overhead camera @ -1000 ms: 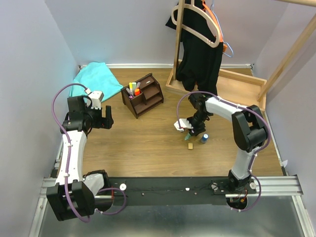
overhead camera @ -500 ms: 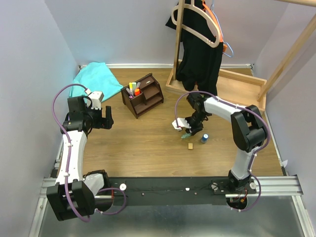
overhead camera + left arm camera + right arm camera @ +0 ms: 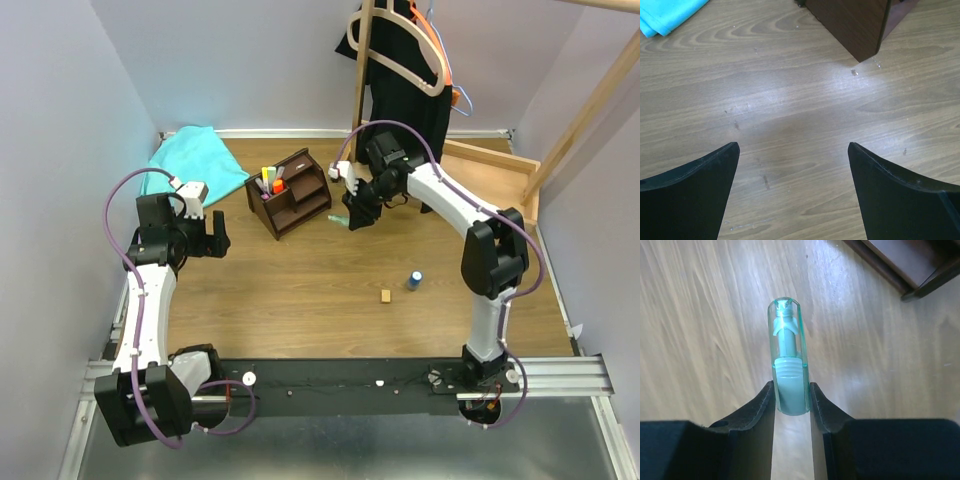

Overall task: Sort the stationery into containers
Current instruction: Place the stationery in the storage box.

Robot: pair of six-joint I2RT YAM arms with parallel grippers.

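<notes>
I should next turn my right gripper and slide the pale green marker to the left in the top view, into the organizer's open front section (image 3: 306, 207) (image 3: 905, 260), then release it, because there is room in there.
My right gripper (image 3: 350, 212) (image 3: 791, 399) is shut on a pale green marker (image 3: 788, 360) with a clear cap and holds it above the floor just right of the dark brown organizer (image 3: 290, 192), whose corner shows in the right wrist view (image 3: 905, 265). Yellow, orange and pink markers (image 3: 268, 181) stand in the organizer's left slot. A tan block (image 3: 385, 296) and a small blue cylinder (image 3: 414, 280) lie on the floor to the right. My left gripper (image 3: 212, 238) (image 3: 792, 150) is open and empty, left of the organizer (image 3: 860, 22).
A turquoise cloth (image 3: 190, 160) lies at the back left. A light wooden rack base (image 3: 460, 170) with a post, hangers and black clothes (image 3: 405, 90) stands behind my right arm. Walls close in on both sides.
My right gripper has lifted the pale green marker from beside the tan block and carried it back and left to the organizer's right side. The left arm has not moved.
</notes>
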